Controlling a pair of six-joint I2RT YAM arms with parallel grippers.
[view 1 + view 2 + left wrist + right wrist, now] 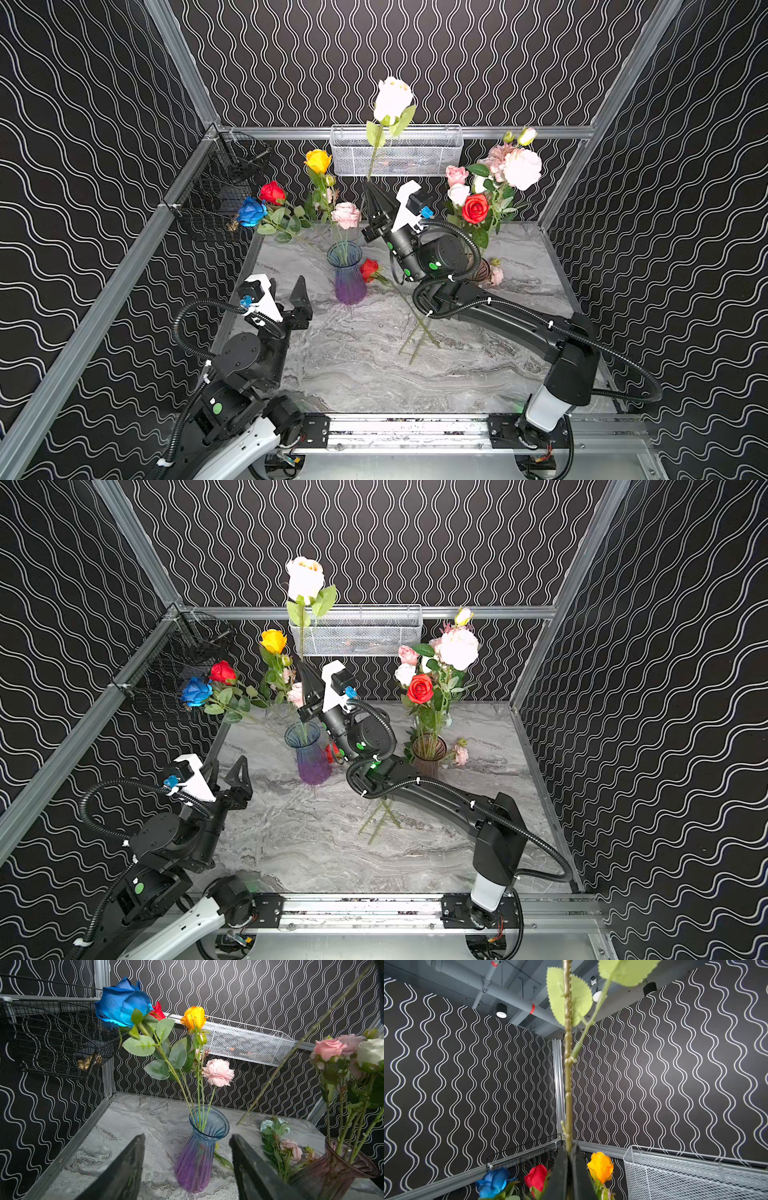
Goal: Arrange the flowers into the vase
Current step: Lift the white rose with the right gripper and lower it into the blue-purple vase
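Observation:
My right gripper moves across next, lowers the white rose's stem inside and releases it. The blue-to-purple vase's opening [345,252] lies below, the stem's end beside it.
A blue-to-purple glass vase [347,274] [309,756] [199,1153] stands mid-table and holds blue [251,211], red [272,192], yellow [318,161] and pale pink [345,215] flowers. My right gripper [368,183] [301,660] [568,1147] is shut on the green stem [568,1064] of a white rose [392,99] [305,577]. It holds the rose upright, just behind and above the vase. My left gripper [286,291] [227,766] [187,1136] is open and empty, high above the table at the front left, facing the vase.
A brownish vase [428,752] [336,1167] with a pink, white and red bunch [494,178] stands at the right. A red rose [369,269] and pink blooms [494,275] lie on the table with crossed stems [419,332]. A white mesh basket [395,153] and a black wire basket [224,187] hang on the walls.

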